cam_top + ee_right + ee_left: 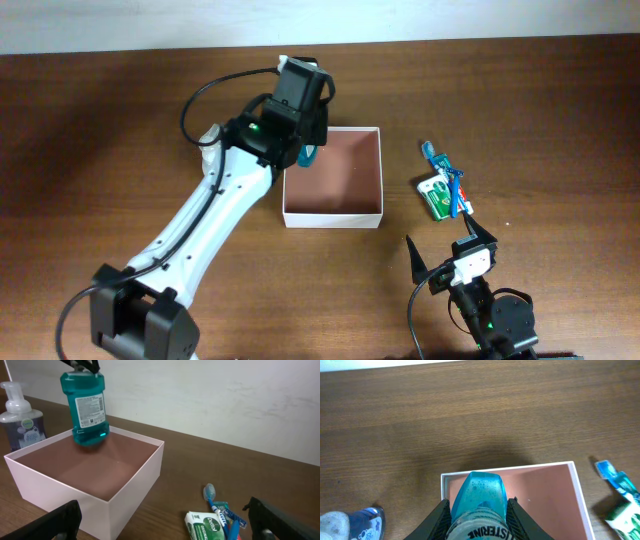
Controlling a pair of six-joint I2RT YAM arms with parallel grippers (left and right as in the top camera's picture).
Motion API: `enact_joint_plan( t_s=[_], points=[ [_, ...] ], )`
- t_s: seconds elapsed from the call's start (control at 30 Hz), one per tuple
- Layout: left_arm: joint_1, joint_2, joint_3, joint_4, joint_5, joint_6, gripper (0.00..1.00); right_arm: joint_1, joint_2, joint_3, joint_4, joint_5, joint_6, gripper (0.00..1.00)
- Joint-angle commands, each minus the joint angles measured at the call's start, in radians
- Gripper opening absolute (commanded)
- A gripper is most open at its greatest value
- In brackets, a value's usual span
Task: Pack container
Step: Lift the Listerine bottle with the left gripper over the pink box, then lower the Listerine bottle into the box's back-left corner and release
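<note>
The left gripper lowers the Listerine bottle (pixel 481 491) into the container's far corner (pixel 454 484) nearest the foam pump bottle and releases it next, as its base hangs above the container's bottom.
The container (pixel 335 218) is a square white-walled box with a pinkish-brown inside, at the table's middle. It also shows in the left wrist view (pixel 547 497) and the right wrist view (pixel 131 494). My left gripper (pixel 304 148) is shut on a teal Listerine mouthwash bottle (pixel 481 491) and holds it upright over the box's far left corner, still high above the floor (pixel 85 404). My right gripper (pixel 448 256) is open and empty near the front edge, to the right of the box.
A green Dettol soap pack (pixel 436 196) and blue toothbrushes (pixel 446 172) lie right of the box; both show in the right wrist view (pixel 206 528) (pixel 218 505). A foam pump bottle (pixel 22 421) stands left of the box.
</note>
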Motion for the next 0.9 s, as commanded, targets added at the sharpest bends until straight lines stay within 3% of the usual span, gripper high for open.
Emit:
enact_joint_plan(
  t_s=[0.0,0.87],
  points=[
    [-0.015,0.018,0.039,0.016,-0.106,-0.01,0.01,-0.008,-0.003,-0.005,-0.006,-0.002,-0.004,0.99],
    [-0.013,0.127,0.038,0.065,-0.138,-0.037,0.01,-0.008,-0.003,-0.005,-0.006,-0.003,-0.004,0.99]
  ],
)
